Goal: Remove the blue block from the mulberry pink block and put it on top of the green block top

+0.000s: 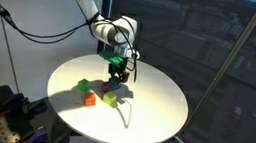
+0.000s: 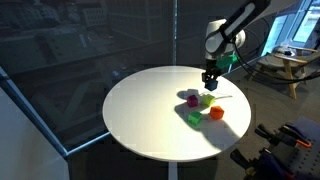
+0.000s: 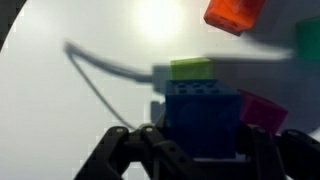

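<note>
The green block's top (image 3: pixel 309 40) is empty, so my gripper will next move toward the right in the wrist view, then down onto that top to let go of the blue block (image 3: pixel 200 115).
In the wrist view the dark blue block (image 3: pixel 200 115) sits between my gripper's fingers (image 3: pixel 195 150), which are closed against its sides. The mulberry pink block (image 3: pixel 262 110) shows just to its right and lower down; it also shows in an exterior view (image 2: pixel 190 98). The green block (image 1: pixel 84 85) stands on the table apart from the gripper (image 1: pixel 118 72), and appears in the other exterior view (image 2: pixel 194 118) and at the wrist view's right edge (image 3: pixel 308 35). The gripper (image 2: pixel 210 80) hovers a little above the cluster of blocks.
A yellow block (image 3: pixel 192 68) lies just beyond the blue one and shows in both exterior views (image 1: pixel 110 98) (image 2: pixel 207 100). A red-orange block (image 1: pixel 90 100) (image 2: pixel 215 113) (image 3: pixel 235 12) lies near the green one. The round white table (image 1: pixel 152 115) stands beside dark windows.
</note>
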You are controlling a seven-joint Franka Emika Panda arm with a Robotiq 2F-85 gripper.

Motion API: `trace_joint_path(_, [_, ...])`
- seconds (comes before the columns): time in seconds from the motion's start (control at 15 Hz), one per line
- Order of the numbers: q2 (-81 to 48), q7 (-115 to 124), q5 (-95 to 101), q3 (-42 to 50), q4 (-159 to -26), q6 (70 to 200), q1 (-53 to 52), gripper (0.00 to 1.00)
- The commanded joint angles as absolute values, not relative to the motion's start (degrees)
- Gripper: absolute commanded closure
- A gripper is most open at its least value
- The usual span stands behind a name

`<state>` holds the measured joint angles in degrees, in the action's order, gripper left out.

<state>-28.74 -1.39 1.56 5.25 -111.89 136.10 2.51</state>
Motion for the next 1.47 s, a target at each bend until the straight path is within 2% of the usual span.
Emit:
trace_joint_path(0.0, [-24.88,-2.70,2.37,4.17,-114.45,137.82,2.93,0.73])
trace_joint_path(0.67, [-20.53,-9.38,3.02,0.10,-120.69,142.78,1.69,0.73])
trace_joint_path(1.4, [-17.37,-11.39,6.23,-2.36,-126.37,139.99,-1.87,0.73])
